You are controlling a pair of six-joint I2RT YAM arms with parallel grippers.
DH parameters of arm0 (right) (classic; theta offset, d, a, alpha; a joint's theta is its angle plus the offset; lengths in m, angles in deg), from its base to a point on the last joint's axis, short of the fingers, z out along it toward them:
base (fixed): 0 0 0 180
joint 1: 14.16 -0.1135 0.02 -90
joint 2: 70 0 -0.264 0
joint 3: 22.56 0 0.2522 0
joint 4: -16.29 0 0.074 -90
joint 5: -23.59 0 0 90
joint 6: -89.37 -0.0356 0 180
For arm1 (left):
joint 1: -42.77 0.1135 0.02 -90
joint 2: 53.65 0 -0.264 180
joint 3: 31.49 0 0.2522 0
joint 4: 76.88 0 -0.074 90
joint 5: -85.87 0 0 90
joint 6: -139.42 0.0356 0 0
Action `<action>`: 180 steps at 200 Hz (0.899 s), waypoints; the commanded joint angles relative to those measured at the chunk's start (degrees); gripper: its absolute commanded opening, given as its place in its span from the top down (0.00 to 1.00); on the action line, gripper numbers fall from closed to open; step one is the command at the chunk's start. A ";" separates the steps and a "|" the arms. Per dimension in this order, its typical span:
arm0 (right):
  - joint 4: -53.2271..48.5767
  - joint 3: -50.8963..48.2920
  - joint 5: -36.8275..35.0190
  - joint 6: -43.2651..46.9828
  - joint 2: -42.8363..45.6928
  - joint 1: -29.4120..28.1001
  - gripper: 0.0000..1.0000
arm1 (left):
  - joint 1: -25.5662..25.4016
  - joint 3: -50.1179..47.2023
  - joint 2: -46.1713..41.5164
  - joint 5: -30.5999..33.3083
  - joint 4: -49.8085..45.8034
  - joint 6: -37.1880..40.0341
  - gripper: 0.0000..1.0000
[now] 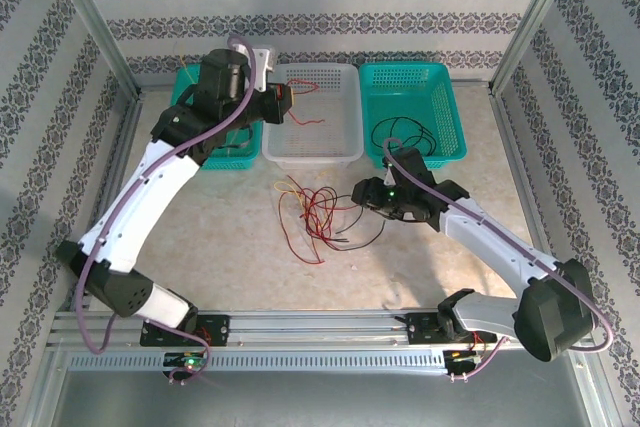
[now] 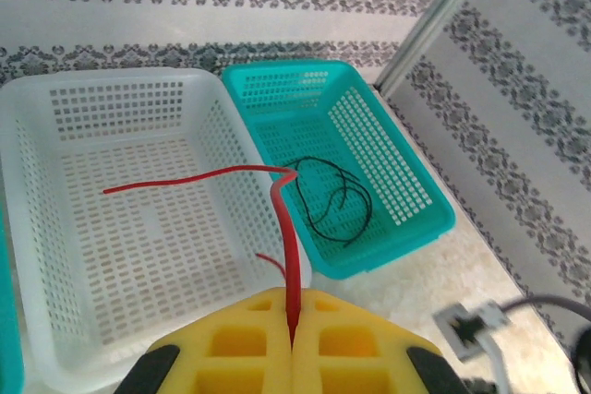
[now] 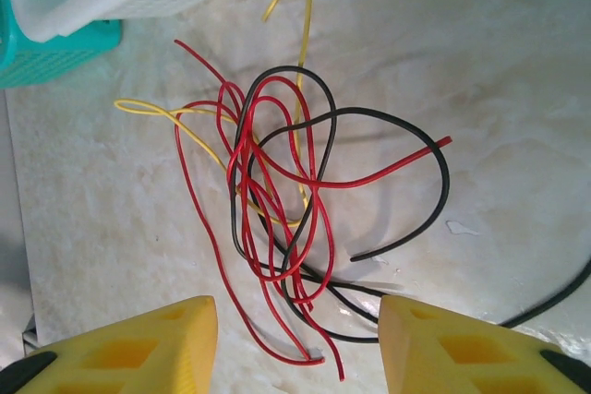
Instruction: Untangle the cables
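Observation:
The loose end of the red cable (image 2: 286, 219) is already over the white basket. My left gripper needs to lower toward the basket's mesh bottom next and open to release the cable.
A tangle of red, yellow and black cables (image 1: 315, 212) lies on the table in front of the white basket (image 1: 312, 155). My right gripper (image 1: 362, 197) hovers at the tangle's right side. In the right wrist view its jaws stand open (image 3: 295, 316), with the ends of the tangle (image 3: 277, 182) between and beyond the fingers and nothing gripped. My left gripper (image 1: 278, 102) is over the white basket's left part, shut (image 2: 294, 320) on a red cable (image 2: 286, 219) that rises from the pads and bends left over the basket (image 2: 55, 136).
A teal basket (image 1: 445, 97) at the back right holds a black cable (image 1: 410, 137), also seen in the left wrist view (image 2: 332, 200). Another teal basket (image 1: 185, 82) sits behind the left arm. Red cable hangs over the white basket (image 1: 305, 117). Metal frame posts border the table.

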 commanded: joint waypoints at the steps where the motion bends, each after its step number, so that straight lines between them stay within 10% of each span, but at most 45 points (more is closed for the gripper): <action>1: -3.50 -0.59 -1.86 1.75 1.37 0.51 0.50 | 2.03 3.16 3.47 -1.99 5.41 -1.69 1.00; 53: -4.30 0.76 -2.39 2.11 1.67 0.70 0.51 | 5.03 6.42 13.77 -6.76 8.83 -2.29 0.99; 79: -5.06 1.42 -2.31 2.54 1.60 0.70 0.51 | 5.33 5.19 16.62 -7.52 10.17 -2.67 0.56; 105: -6.12 2.22 -2.63 3.37 1.66 0.79 0.51 | 5.40 1.15 15.41 -9.67 13.12 -3.56 0.39; 180: -4.37 2.65 -2.56 3.26 -1.00 0.09 0.51 | 5.05 -16.71 0.58 -7.69 14.78 -3.99 0.25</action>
